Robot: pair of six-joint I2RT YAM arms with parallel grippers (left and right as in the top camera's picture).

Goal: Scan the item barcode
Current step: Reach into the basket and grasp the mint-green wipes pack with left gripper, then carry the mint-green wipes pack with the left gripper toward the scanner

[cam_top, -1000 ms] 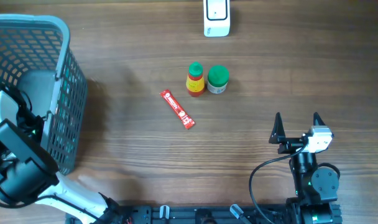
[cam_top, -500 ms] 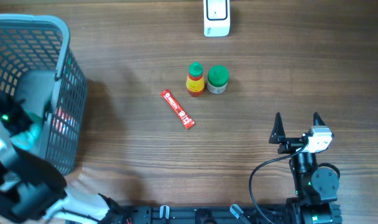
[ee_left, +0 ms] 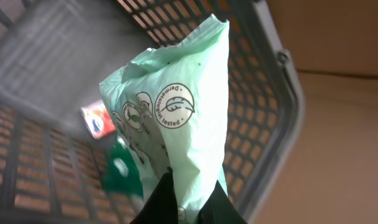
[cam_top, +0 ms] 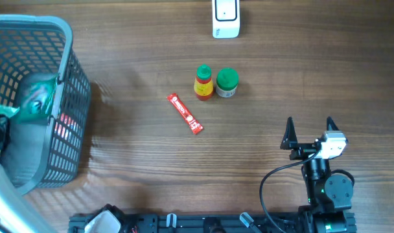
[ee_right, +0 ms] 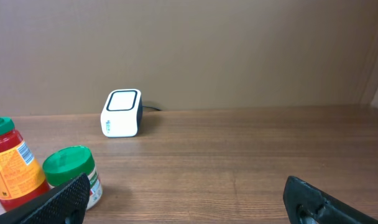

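Observation:
My left gripper is holding the packet and will lift from the basket, carry the packet right in the overhead view, go down and let go, because the tabletop beside the red sachet is bare.
The item, a pale green packet printed "Dermatologically tested", hangs above the inside of the grey mesh basket. My left gripper is shut on its lower end. From overhead the packet shows inside the basket at the far left, with my left arm mostly out of frame. The white barcode scanner stands at the back of the table and also shows in the right wrist view as the scanner. My right gripper rests open at the front right, holding nothing.
A red and yellow bottle with a green cap and a green-lidded jar stand side by side mid-table. A red sachet lies in front of them. More items, one red, lie in the basket.
My left gripper has closed on the green packet and raised it inside the basket, while the left arm swung out of the overhead frame. The right arm has stayed still.

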